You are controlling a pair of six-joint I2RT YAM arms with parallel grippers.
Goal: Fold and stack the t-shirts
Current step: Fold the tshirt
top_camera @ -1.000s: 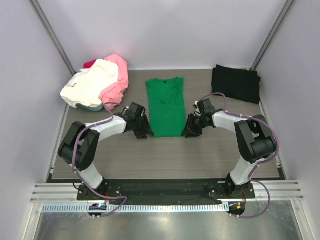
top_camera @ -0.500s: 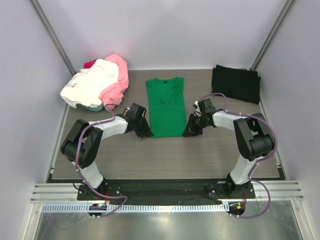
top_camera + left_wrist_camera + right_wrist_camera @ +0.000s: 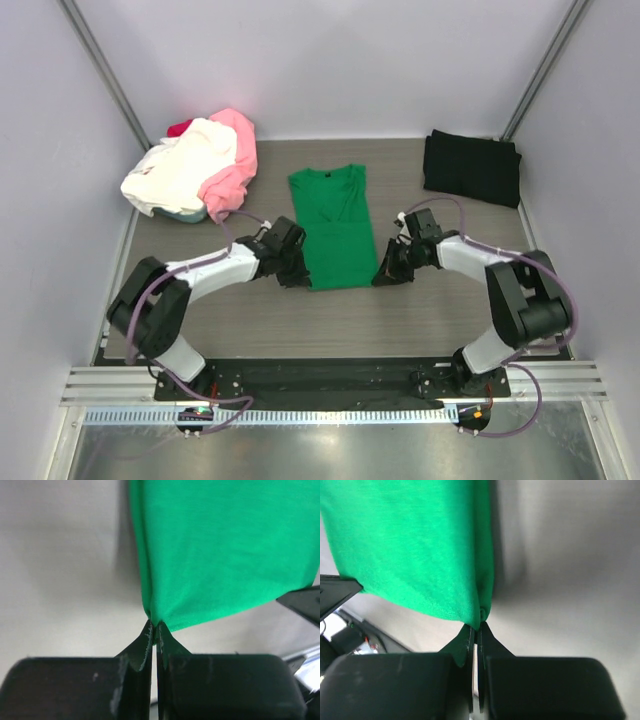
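My right gripper should next lift, carry the green shirt's near corner outward, lower it onto the green shirt's collar end point(image 3: 330, 180), still uncovered, and release it.
The bright green t-shirt point(image 3: 334, 226) lies folded lengthwise in the table's middle, its near hem lifted. My left gripper point(image 3: 298, 276) is shut on the shirt's near left corner point(image 3: 156, 616). My right gripper point(image 3: 386, 274) is shut on the near right corner point(image 3: 481, 614). The black t-shirt point(image 3: 470, 166) lies folded at the back right. The pink t-shirt point(image 3: 232, 158), the cream-white t-shirt point(image 3: 182, 172) and the red t-shirt point(image 3: 180, 128) are heaped at the back left.
The table point(image 3: 330, 320) is wood-grain with white walls on three sides. Metal posts point(image 3: 100, 72) stand at the back corners. The arm bases sit on a rail point(image 3: 330, 385) at the near edge.
Both grippers have moved nearer the arm bases, pulling the green shirt's near hem with them. The shirt has shifted toward the near edge.
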